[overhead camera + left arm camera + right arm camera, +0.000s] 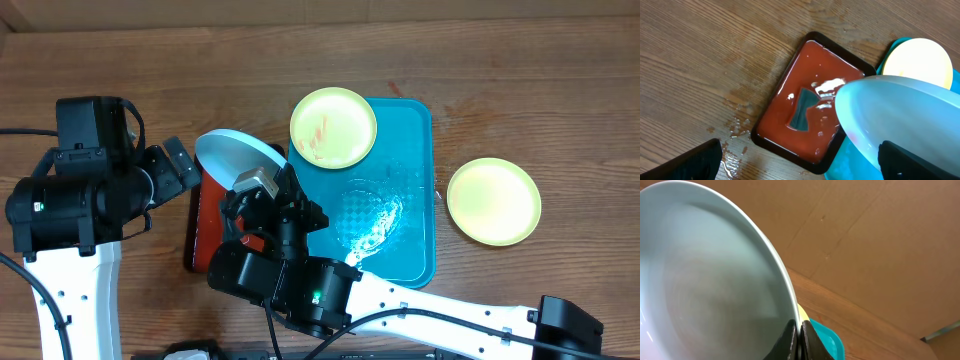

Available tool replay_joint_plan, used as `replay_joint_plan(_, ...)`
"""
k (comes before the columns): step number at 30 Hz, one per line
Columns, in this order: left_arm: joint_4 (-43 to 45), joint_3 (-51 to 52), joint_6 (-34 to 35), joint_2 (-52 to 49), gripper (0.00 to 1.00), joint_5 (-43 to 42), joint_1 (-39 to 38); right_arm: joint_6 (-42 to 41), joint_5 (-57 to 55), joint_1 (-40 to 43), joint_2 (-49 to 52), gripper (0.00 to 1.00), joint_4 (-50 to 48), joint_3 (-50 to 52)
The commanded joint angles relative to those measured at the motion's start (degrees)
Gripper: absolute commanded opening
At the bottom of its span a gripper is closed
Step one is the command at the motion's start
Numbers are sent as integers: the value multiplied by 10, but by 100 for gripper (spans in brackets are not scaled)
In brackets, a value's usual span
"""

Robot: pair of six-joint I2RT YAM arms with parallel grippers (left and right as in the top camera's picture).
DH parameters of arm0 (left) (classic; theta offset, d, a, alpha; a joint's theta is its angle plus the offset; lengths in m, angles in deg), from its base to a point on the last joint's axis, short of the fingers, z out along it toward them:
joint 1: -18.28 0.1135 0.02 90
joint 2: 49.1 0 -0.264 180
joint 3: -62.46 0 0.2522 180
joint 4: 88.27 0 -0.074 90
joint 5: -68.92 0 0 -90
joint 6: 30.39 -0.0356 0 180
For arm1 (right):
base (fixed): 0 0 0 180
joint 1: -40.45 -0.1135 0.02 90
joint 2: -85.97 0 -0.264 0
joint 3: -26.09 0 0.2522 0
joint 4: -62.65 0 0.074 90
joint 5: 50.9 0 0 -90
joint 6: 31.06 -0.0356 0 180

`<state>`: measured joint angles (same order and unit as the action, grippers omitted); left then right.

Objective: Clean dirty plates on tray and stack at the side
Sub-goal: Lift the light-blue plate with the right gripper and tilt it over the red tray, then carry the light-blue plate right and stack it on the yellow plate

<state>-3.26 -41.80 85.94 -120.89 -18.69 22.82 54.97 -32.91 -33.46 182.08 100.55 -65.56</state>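
I will next carry the light blue plate (232, 157) across the turquoise tray with my right gripper. Then I will make the plate level and lower it there.
My right gripper (800, 337) is shut on the rim of the light blue plate (232, 157) and holds it tilted over the red tray; the plate fills the right wrist view (710, 275) and shows in the left wrist view (900, 115). A pale yellow-green plate (333, 127) with orange-red smears lies on the far left corner of the turquoise tray (405, 240). A second yellow-green plate (493, 201) lies on the table right of the tray. My left gripper (800, 160) is open and empty, left of the red tray.
A red tray with a black rim (805, 100) holds liquid and a dark green piece (802, 107). Water drops lie on the wood (735, 130) beside it. The turquoise tray is wet in the middle (375, 215).
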Motion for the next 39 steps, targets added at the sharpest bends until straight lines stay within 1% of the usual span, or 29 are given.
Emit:
replay_joint_plan(1,0,-11,-6,-2,100,12,0,-18,-8,10,-5,4,-4,-12)
replay_joint_plan(2,0,-11,-6,-2,100,12,0,-42,-7,21,-5,4,-2,-12)
replay_joint_plan(3,0,-11,-6,-2,100,12,0,-84,1,37,-5,4,6,-12)
replay_joint_plan(5,0,-11,-6,-2,100,12,0,-144,46,65,-5,4,17,-12)
replay_joint_plan(8,0,-11,-6,-2,100,12,0,-185,228,117,-14,4,43,-26)
replay_joint_plan(10,0,-11,-6,-2,100,12,0,-236,341,155,-30,4,89,-51)
replay_joint_plan(12,0,-11,-6,-2,100,12,0,-274,427,200,-47,4,131,-79)
replay_joint_plan(14,0,-11,-6,-2,100,12,0,-285,509,256,-68,4,172,-108)
replay_joint_plan(17,0,-11,-6,-2,100,12,0,-291,593,345,-97,4,227,-130)
replay_joint_plan(19,0,-11,-6,-2,100,12,0,-295,643,419,-116,4,268,-132)
replay_joint_plan(20,0,-11,-6,-2,100,12,0,-295,667,469,-121,4,300,-132)
replay_joint_plan(23,0,-11,-6,-2,100,12,0,-294,690,587,-119,4,380,-131)
replay_joint_plan(26,0,-11,-6,-2,100,12,0,-272,692,699,-106,4,458,-130)
replay_joint_plan(30,0,-11,-6,-2,100,12,0,-236,693,835,-90,4,502,-95)
replay_joint_plan(33,0,-11,-6,-2,100,12,0,-223,706,895,-84,4,492,-41)
replay_joint_plan(35,0,-11,-6,-2,100,12,0,-221,718,927,-83,4,467,13)
replay_joint_plan(39,0,-11,-6,-2,100,12,0,-221,747,957,-83,4,396,122)
